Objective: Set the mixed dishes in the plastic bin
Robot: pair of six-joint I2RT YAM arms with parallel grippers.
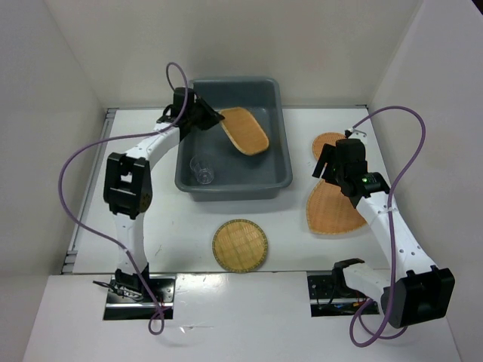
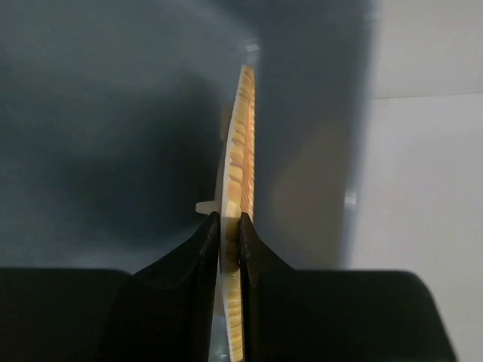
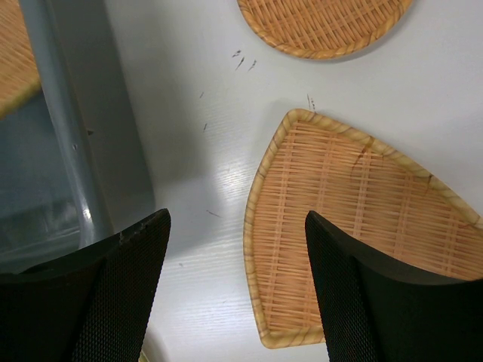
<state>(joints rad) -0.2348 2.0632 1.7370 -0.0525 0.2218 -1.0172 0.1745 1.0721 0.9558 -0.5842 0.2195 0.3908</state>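
Note:
My left gripper will next bring the tilted woven plate down to the bottom of the bin beyond the small clear cup (image 2: 155, 162), because that spot is empty.
The dark grey plastic bin (image 1: 273, 177) stands at the table's back centre with a small clear cup (image 1: 201, 170) on its floor. My left gripper (image 1: 213, 117) is shut on the edge of a rounded-square woven plate (image 1: 244, 130), holding it tilted over the bin's inside; the left wrist view shows that plate (image 2: 240, 151) edge-on between the fingers (image 2: 205, 249). My right gripper (image 1: 336, 175) hovers open above the left edge of the fan-shaped plate (image 1: 332, 207), which lies flat in the right wrist view (image 3: 362, 226). A round plate (image 1: 240, 245) lies in front of the bin. Another round plate (image 1: 326, 143) sits behind the right gripper.
White walls enclose the table on the left, back and right. The bin's right wall (image 3: 83, 151) stands just left of the right gripper's fingers. Purple cables loop from both arms.

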